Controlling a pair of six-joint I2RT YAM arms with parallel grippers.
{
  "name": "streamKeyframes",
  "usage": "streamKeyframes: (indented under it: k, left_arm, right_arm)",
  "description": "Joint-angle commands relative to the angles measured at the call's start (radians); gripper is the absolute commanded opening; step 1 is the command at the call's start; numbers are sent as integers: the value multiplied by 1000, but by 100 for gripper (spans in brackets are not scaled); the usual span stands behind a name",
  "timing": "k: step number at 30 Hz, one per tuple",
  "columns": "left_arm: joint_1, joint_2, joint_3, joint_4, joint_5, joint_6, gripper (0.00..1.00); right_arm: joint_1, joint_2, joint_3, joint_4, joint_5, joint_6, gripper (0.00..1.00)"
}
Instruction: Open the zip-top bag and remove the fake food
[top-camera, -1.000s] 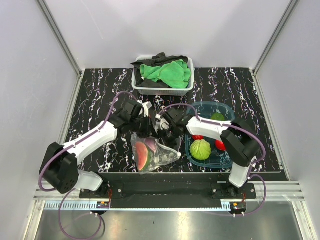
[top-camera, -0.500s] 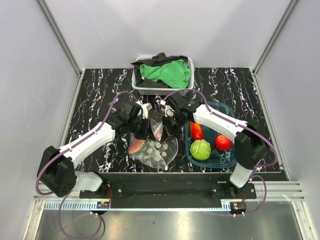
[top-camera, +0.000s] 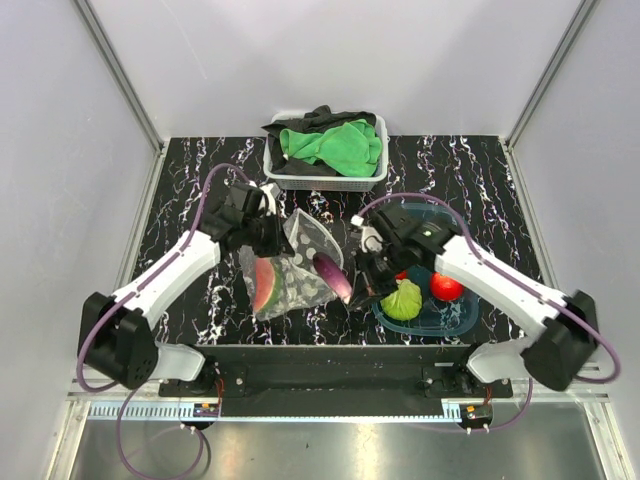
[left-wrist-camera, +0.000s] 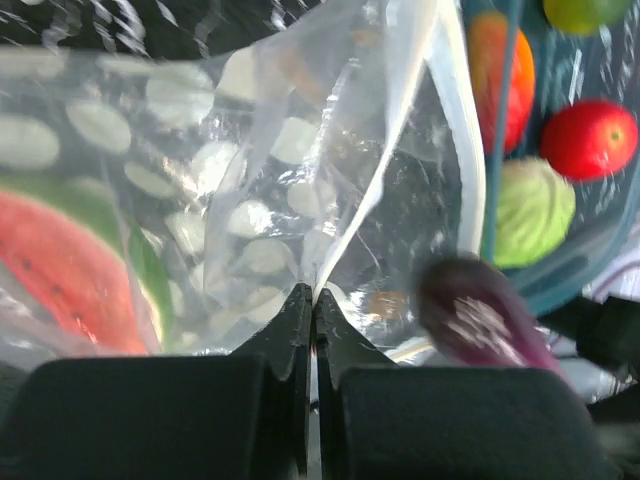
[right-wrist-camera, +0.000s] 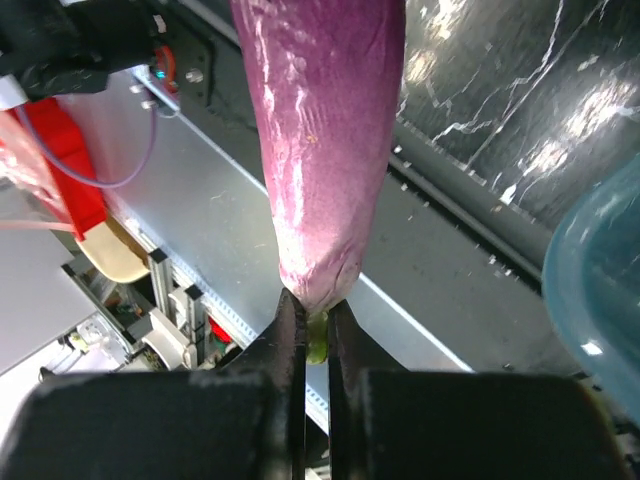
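Note:
My right gripper should carry the eggplant (right-wrist-camera: 320, 130) down into the teal tub (right-wrist-camera: 610, 270) and let go of the eggplant's stem, because the tub is to the right of my right gripper in the top view.
My left gripper (left-wrist-camera: 313, 292) is shut on the film of the clear dotted zip-top bag (left-wrist-camera: 250, 190), holding it up over the table (top-camera: 290, 262). A red watermelon slice (top-camera: 265, 285) with a green rind lies inside the bag (left-wrist-camera: 60, 270). My right gripper (right-wrist-camera: 316, 305) is shut on the green stem of a purple eggplant (right-wrist-camera: 320, 130), a piece of the fake food, held in the air just right of the bag (top-camera: 333, 275), outside it. In the top view the right gripper (top-camera: 358, 290) hangs at the teal tub's left edge.
The teal tub (top-camera: 455, 322) at the right holds a green leafy ball (top-camera: 402, 300) and a red round fruit (top-camera: 445, 287). A white basket (top-camera: 325, 180) of green and black cloths stands at the back. The table's near edge lies just below the eggplant.
My right gripper has drawn the eggplant out of the bag and swung right and nearer. My left gripper has carried the bag left and back.

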Motion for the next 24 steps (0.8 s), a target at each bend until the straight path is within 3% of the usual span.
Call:
streamKeyframes:
  k: [1,8,12,16,24]
  left_arm:
    - [46,50,60,-9,-34,44,0]
    - [69,87,67,-21,-15,69,0]
    - [68,74,42,-15,22,37,0]
    - [66,28,18,-12,38,26,0]
    - [68,-55,13,-13,122,29,0]
  right_arm:
    - [1,-148,-22,-45,13,72,0]
    - [-73,-232,-28,-151,191,151,0]
    - [-355,-236,-41,-177,208,93,0]
    - [-544,-156,-32,-203,246,-47,0]
    - [-604,63,7,-182,295,-147,0]
